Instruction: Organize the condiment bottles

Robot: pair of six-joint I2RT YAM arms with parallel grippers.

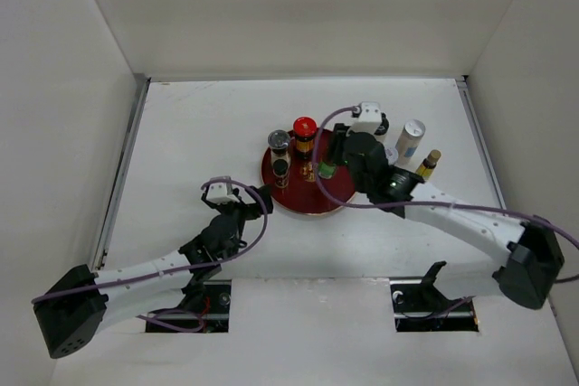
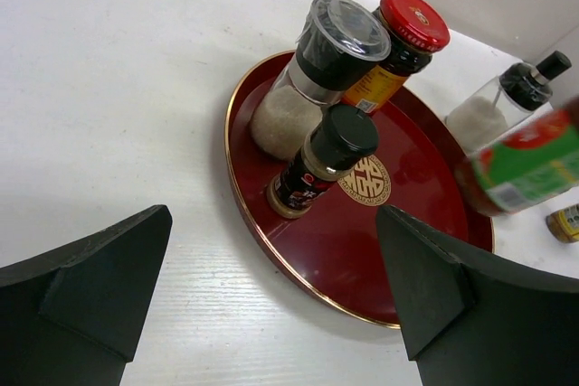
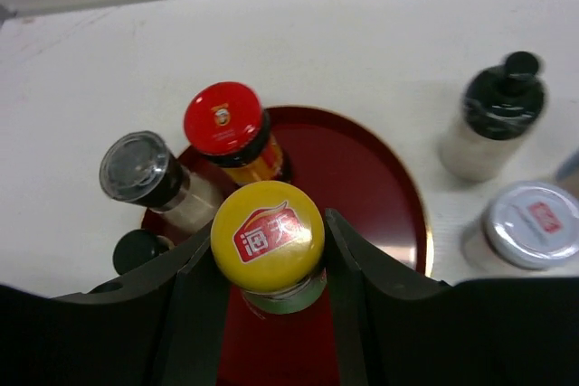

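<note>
The bare tray beside the small black-capped bottle (image 1: 280,169) is empty, so my right gripper moves to the left in the top view and down onto it next.
My right gripper (image 3: 269,238) is shut on a yellow-capped, green-labelled bottle (image 3: 267,234) over the red round tray (image 3: 362,169); the left wrist view shows this bottle (image 2: 529,167) over the tray's right side. Three bottles stand on the tray (image 1: 312,196): a clear-topped grinder (image 1: 279,142), a red-capped jar (image 1: 305,129) and a small black-capped bottle (image 1: 280,169). Right of the tray stand a black-capped shaker (image 1: 381,124), a silver-capped jar (image 1: 410,140) and a small brown bottle (image 1: 428,164). My left gripper (image 1: 237,194) is open and holds nothing, just left of the tray.
White walls enclose the table on the left, back and right. A metal rail (image 1: 122,178) runs along the left edge. The right arm (image 1: 470,223) reaches in from the lower right, and purple cables loop over both arms.
</note>
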